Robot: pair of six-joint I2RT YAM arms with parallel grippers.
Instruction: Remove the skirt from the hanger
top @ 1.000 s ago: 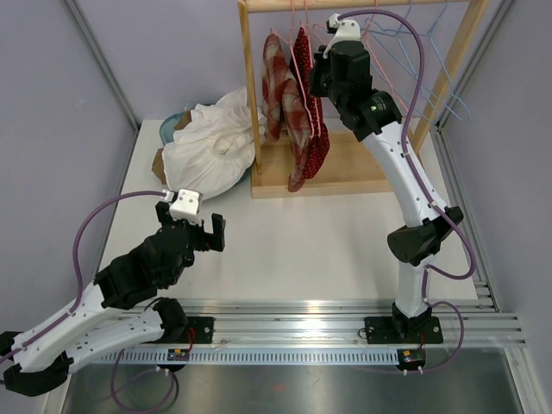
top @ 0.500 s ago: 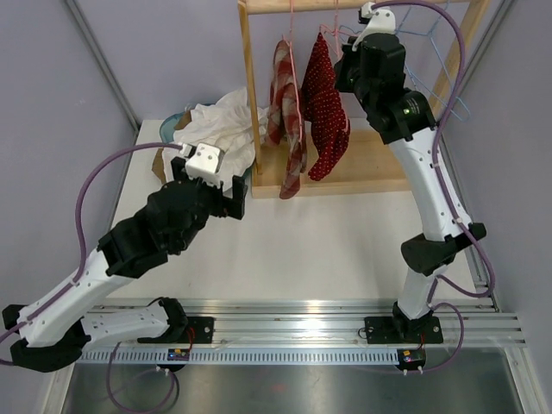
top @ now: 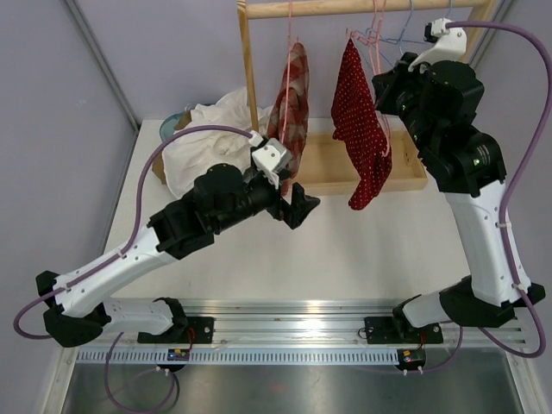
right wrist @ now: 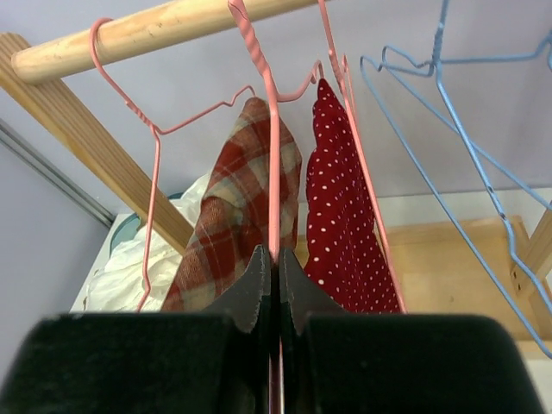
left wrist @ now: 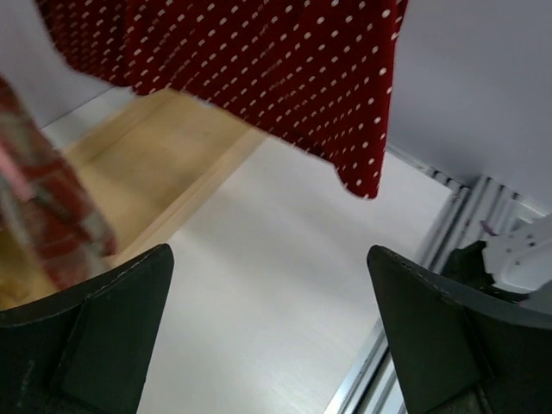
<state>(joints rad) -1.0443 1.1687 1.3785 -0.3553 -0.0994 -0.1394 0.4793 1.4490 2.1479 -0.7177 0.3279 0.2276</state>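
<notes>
My right gripper should lower toward the rack's wooden base [top: 323, 159] [right wrist: 453, 254] below it next and release the pink hanger's wire only once the wooden rod carries the hanger's hook, because the hook is still off the rod.
The red polka-dot skirt [top: 358, 129] hangs on a pink wire hanger [top: 382, 129] to the right of the rack's middle. My right gripper [top: 385, 86] is shut on that hanger's wire [right wrist: 272, 172], just below its twisted neck, with the skirt [right wrist: 345, 233] left of the fingers. My left gripper [top: 304, 207] is open and empty, low and to the left of the skirt. In the left wrist view the skirt's hem [left wrist: 259, 69] hangs above and beyond the gripper [left wrist: 269, 254].
A plaid garment [top: 291, 103] hangs on another pink hanger left of the skirt. Blue hangers [right wrist: 448, 129] hang on the wooden rod [top: 345, 7] to the right. The rack's wooden base [top: 328, 172] lies below. A white cloth pile [top: 207, 147] sits at back left.
My right arm has carried the hanger and skirt to the right, away from the plaid garment. My left arm has risen and reached right, toward the skirt.
</notes>
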